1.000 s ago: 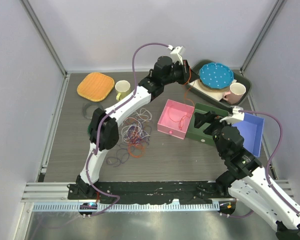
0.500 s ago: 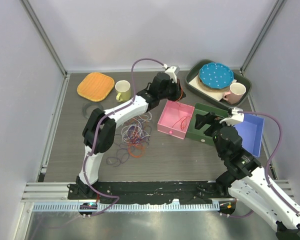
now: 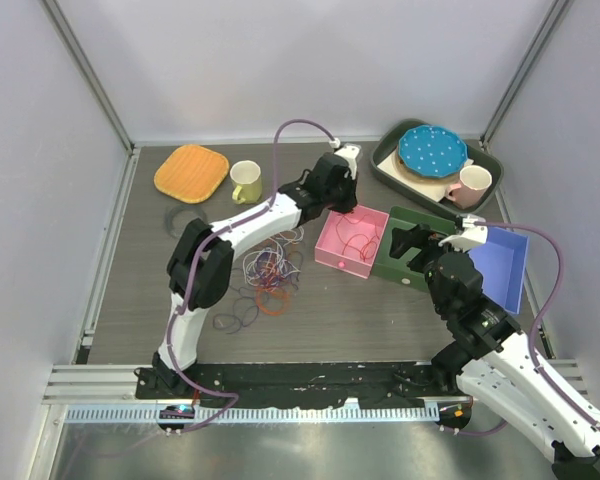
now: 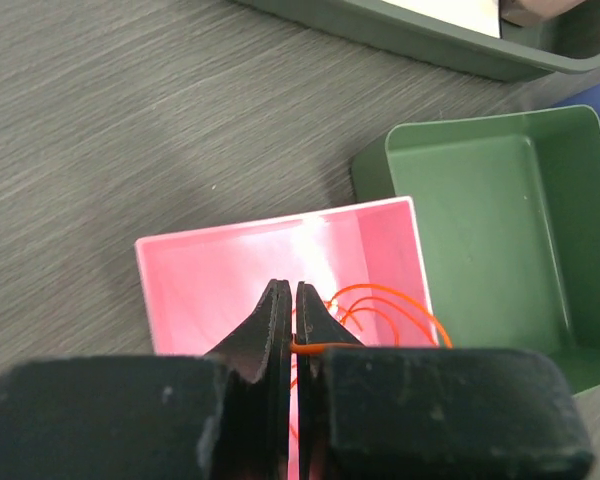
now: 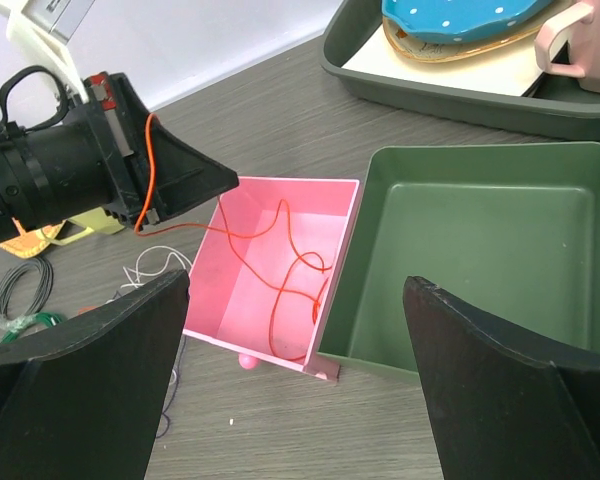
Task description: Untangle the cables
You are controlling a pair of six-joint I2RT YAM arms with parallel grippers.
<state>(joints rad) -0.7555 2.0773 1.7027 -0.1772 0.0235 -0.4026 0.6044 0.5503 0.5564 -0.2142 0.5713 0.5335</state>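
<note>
My right gripper should next go left in the top view, back and down onto the orange loops, which stick out at the tangle's near edge.
My left gripper (image 3: 347, 208) is over the pink box (image 3: 332, 252) and shut on an orange cable (image 4: 402, 301). In the left wrist view the cable comes out sideways from between the closed fingertips (image 4: 276, 300). Its loops hang down into the pink box (image 5: 238, 268), as the right wrist view shows (image 5: 292, 262). A tangle of white, purple, red and orange cables (image 3: 270, 268) lies on the table left of the box. My right gripper (image 3: 412, 246) is open and empty, above the table in front of the pink and green boxes (image 5: 298, 292).
A green box (image 3: 395, 268) stands right of the pink one, with a blue box (image 3: 507, 265) beyond it. A dark tray (image 3: 388, 170) at the back right holds a blue plate and a pink mug. A yellow mug (image 3: 245, 181) and an orange pad (image 3: 191, 172) are at the back left.
My left gripper has moved from near the tray down and towards me over the pink box, and more of the orange cable now lies in the box. The right arm has not moved.
</note>
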